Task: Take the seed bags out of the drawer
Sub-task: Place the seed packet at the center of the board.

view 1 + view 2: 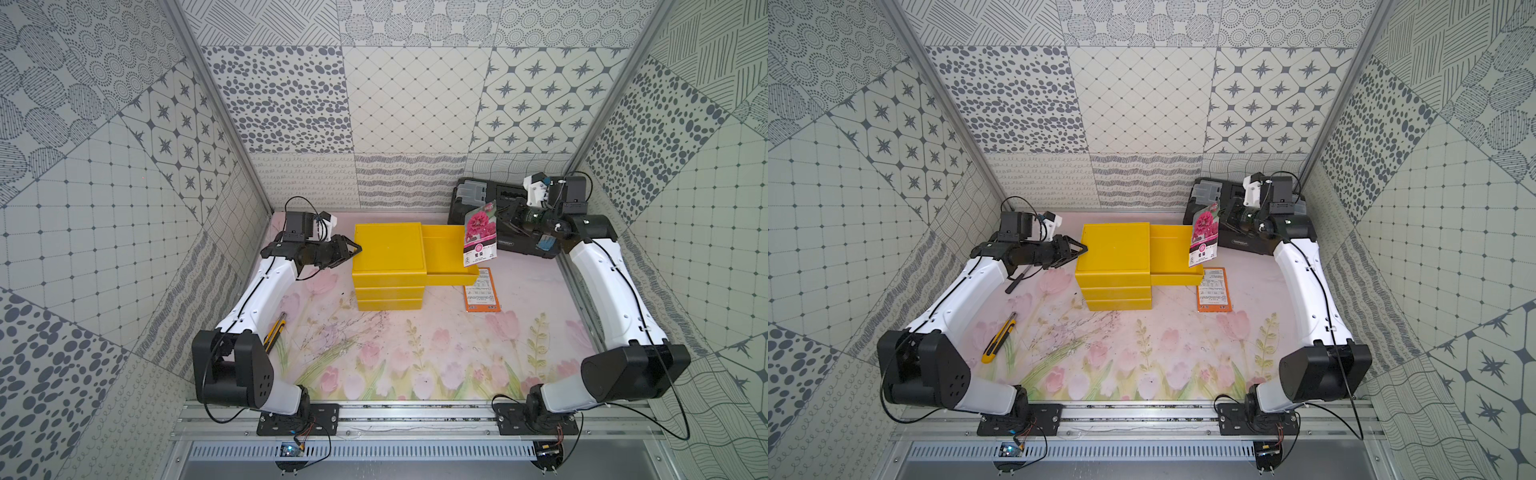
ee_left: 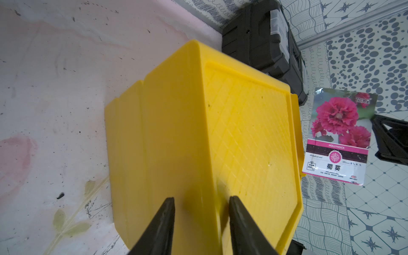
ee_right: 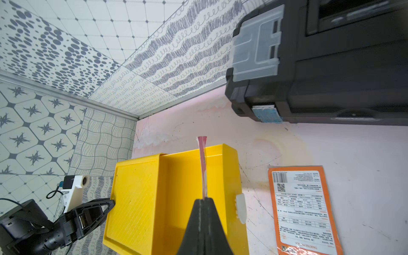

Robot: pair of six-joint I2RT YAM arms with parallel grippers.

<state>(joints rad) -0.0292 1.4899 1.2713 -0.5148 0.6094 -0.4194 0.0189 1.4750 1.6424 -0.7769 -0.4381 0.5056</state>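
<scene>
The orange seed bag (image 1: 482, 291) (image 3: 302, 209) lies below my right gripper, so my right gripper will move clear of the drawer and down to release the pink seed bag onto it.
The yellow three-drawer cube (image 1: 388, 249) (image 1: 1115, 245) stands mid-table with its top drawer (image 1: 451, 279) (image 1: 1177, 278) (image 3: 229, 167) pulled out to the right. Its visible floor is bare yellow. My right gripper (image 1: 498, 217) (image 1: 1223, 212) (image 3: 203, 199) is shut on the edge of a pink hollyhock seed bag (image 1: 481, 232) (image 2: 340, 136) (image 3: 202, 163), which hangs upright above the drawer's outer end. An orange seed bag (image 1: 482, 291) (image 1: 1214, 289) (image 3: 302, 209) lies flat on the table beside the drawer. My left gripper (image 1: 355, 249) (image 2: 202, 199) stands slightly open, its tips against the cube's left side, holding nothing.
A black toolbox (image 1: 523, 247) (image 1: 1241, 241) stands at the back right corner, behind the right gripper. A yellow utility knife (image 1: 998, 338) and a black pen (image 1: 1017, 280) lie on the flowered mat near the left arm. Patterned walls close in three sides.
</scene>
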